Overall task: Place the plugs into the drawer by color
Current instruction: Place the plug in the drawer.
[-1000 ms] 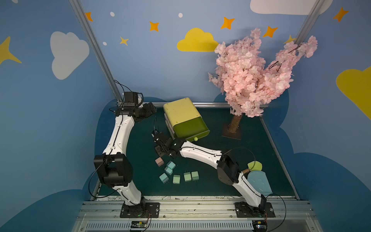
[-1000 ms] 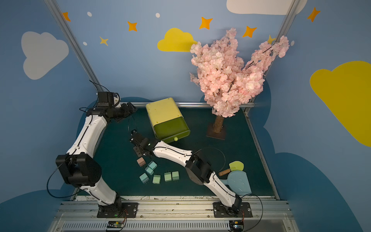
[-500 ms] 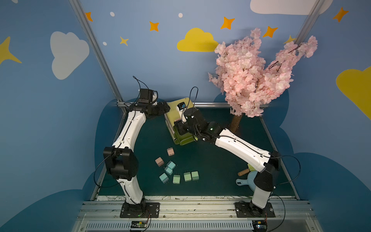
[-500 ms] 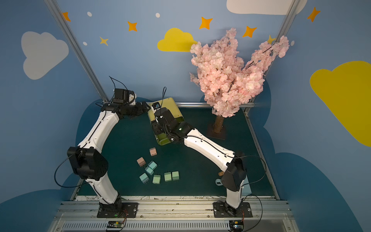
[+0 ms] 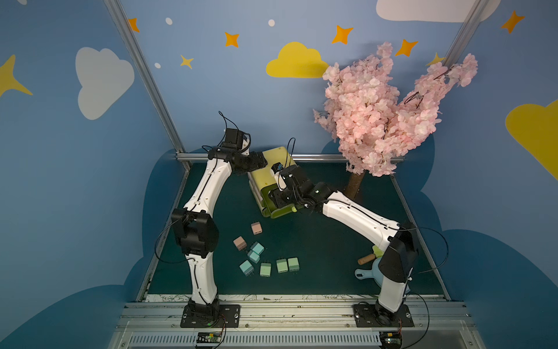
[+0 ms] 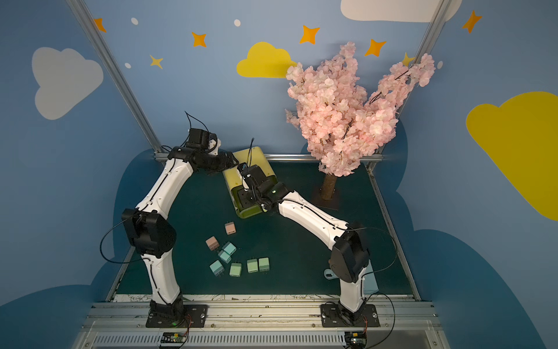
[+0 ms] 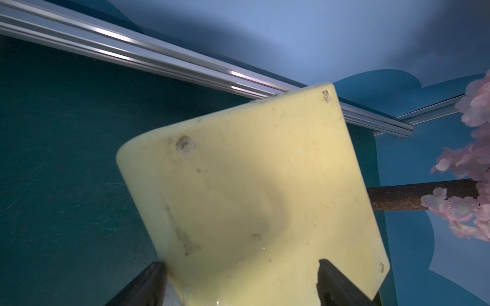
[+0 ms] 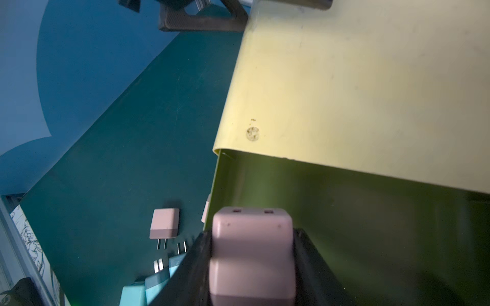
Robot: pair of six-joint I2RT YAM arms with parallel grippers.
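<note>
I should next lower my right gripper a little into the open top drawer (image 5: pixel 267 193) (image 8: pixel 347 229) and let go of the pale pink plug, because the top drawer's green bottom is below the gripper's fingers.
The yellow-green drawer (image 5: pixel 265 178) (image 6: pixel 241 181) stands at the back, its top drawer (image 8: pixel 344 225) pulled out. My right gripper (image 5: pixel 279 198) (image 8: pixel 252 234) is shut on a pale pink plug (image 8: pixel 252 254) over that open drawer. My left gripper (image 5: pixel 260 163) (image 7: pixel 238 263) is open at the chest's back left corner, one finger (image 7: pixel 148 283) off the top panel's edge, the other over the panel (image 7: pixel 252 185). On the mat lie two pink plugs (image 5: pixel 256 227) (image 5: pixel 240 242), three light blue plugs (image 5: pixel 253 256) and three mint green plugs (image 5: pixel 281 266).
A pink blossom tree (image 5: pixel 389 114) on a brown trunk (image 5: pixel 353 184) stands at the back right. A light blue dustpan (image 5: pixel 367 273) and a wooden-handled brush (image 5: pixel 366 259) lie by the right arm's base. An aluminium rail (image 5: pixel 317 157) runs along the back edge.
My right gripper rose from the plugs on the mat and carried a pink plug back over the open top drawer. The left arm swung right until its gripper reached the chest's back corner.
</note>
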